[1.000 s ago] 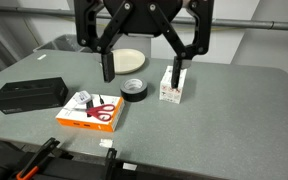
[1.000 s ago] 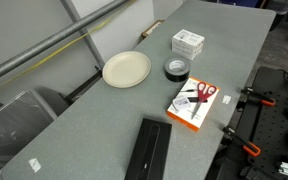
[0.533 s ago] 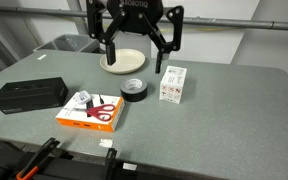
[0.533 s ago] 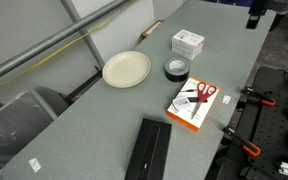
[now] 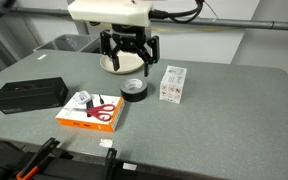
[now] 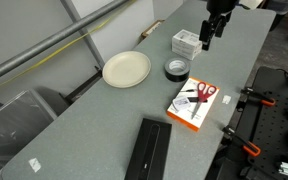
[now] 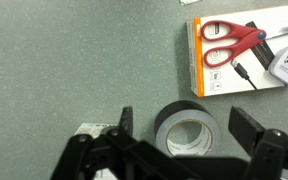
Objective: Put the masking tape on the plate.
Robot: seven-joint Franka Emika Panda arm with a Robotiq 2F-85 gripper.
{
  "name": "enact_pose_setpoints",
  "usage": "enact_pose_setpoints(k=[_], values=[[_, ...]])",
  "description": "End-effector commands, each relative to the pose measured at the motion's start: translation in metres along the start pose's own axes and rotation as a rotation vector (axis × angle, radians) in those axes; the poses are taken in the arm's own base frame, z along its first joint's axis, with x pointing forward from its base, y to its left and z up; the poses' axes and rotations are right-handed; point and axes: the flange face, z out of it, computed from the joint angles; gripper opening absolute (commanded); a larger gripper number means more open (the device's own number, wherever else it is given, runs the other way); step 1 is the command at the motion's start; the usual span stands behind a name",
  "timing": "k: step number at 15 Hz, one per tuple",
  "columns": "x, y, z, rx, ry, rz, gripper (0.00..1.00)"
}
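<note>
The gripper moves down and toward the white box next to straddle the masking tape's side beside that box, since the tape's open middle has room for one finger.
The masking tape is a black roll lying flat on the grey table, also seen in an exterior view. The cream plate lies beyond it, partly hidden behind my gripper; it shows whole in an exterior view. My gripper hangs open and empty in the air above the tape, also in an exterior view. In the wrist view the tape lies between the two spread fingers, the gripper centred over it. Nothing is held.
A small white box stands close beside the tape, also. An orange package with red scissors lies in front of it, also. A flat black box sits at the table's side. Clamps line the near edge.
The gripper has moved away from the near camera and come down over the tape. Tape, plate and boxes have not moved.
</note>
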Motion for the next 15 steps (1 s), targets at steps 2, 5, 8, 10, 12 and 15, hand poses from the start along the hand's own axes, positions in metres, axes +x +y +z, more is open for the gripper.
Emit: enact_pose_setpoints(k=[2,5,8,10,12,15], values=[[0.004,0.001,0.001,-0.002,-0.003,0.002,1.00],[0.012,0.001,0.006,0.000,0.005,-0.002,1.00],[0.026,0.000,0.031,0.009,0.017,0.032,1.00],[0.035,0.000,0.047,-0.005,0.046,0.063,1.00],[0.046,0.001,0.064,-0.007,0.075,0.085,1.00],[0.061,0.000,0.088,-0.012,0.091,0.119,1.00]])
